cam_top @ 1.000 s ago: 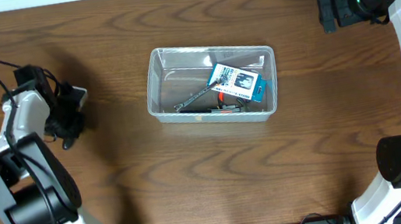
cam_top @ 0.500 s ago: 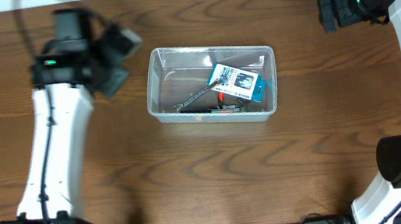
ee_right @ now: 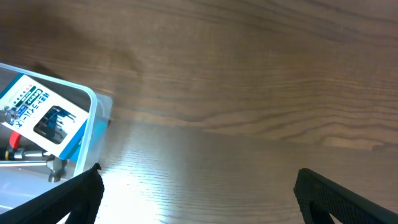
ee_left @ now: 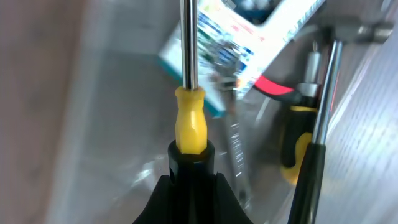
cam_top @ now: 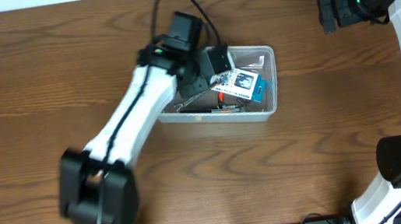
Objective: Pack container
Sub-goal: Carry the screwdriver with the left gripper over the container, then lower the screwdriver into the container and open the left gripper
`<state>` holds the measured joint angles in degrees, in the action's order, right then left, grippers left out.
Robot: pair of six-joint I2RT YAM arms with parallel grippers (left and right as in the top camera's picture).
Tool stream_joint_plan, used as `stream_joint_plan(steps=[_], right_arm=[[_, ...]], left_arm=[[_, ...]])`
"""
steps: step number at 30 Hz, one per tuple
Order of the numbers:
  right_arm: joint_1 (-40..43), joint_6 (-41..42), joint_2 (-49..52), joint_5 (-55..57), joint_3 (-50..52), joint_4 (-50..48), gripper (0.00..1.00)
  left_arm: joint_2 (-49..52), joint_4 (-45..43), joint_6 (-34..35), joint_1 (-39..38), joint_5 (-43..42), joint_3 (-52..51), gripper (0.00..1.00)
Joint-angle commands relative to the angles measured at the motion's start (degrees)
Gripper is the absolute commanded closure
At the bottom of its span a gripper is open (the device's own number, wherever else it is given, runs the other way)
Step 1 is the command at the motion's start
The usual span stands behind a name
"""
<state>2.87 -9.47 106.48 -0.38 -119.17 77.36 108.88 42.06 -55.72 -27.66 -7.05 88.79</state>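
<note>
My left gripper lowers the screwdriver to the empty gap between the silver wrench and the black-and-yellow tool handle next, then opens.
The container (cam_top: 264,49) is a clear plastic tub at the table's middle, holding a blue-and-white box (cam_top: 240,83) and several hand tools (cam_top: 200,96). My left gripper (cam_top: 208,65) is over the tub's left half, shut on a yellow-handled screwdriver (ee_left: 189,127) whose metal shaft points away from the wrist camera. In the left wrist view the gripper (ee_left: 191,175) is well above the tub floor (ee_left: 106,118), with the box (ee_left: 245,43) and a hammer (ee_left: 339,37) below it. My right gripper (cam_top: 326,13) is open and empty at the far right; its wrist view (ee_right: 199,193) shows bare table.
The right wrist view shows the container's right end (ee_right: 93,118) with the box (ee_right: 43,115) inside. A black-and-yellow tool handle (ee_left: 292,146) lies beside the hammer. Wooden table (cam_top: 331,148) surrounds the tub.
My left arm has swung from the table's far left to over the container, carrying the screwdriver. The right arm has not moved.
</note>
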Motion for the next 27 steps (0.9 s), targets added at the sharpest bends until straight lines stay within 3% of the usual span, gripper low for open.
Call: stream_joint_plan(steps=[1, 11, 16, 21, 27], right_arm=[[0.3, -0.5, 0.7, 0.4, 0.0, 0.3, 0.01], [0.3, -0.5, 0.7, 0.4, 0.0, 0.5, 0.01], [0.3, -0.5, 0.7, 0.4, 0.0, 0.5, 0.01], [0.3, -0.5, 0.7, 0.4, 0.0, 0.7, 0.01], [0.3, -0.5, 0.7, 0.3, 0.0, -1.9, 0.01]], left_arm=[[4.2, 0.9, 0.5, 0.2, -0.5, 0.3, 0.94], [8.3, 1.7, 1.9, 0.3, -0.5, 0.3, 0.91], [8.3, 1.8, 2.5, 0.3, -0.4, 0.3, 0.29], [6.9, 1.8, 6.7, 0.5, 3.5, 0.3, 0.14], [-1.7, 2.6, 12.1, 3.4, 4.1, 0.3, 0.02]])
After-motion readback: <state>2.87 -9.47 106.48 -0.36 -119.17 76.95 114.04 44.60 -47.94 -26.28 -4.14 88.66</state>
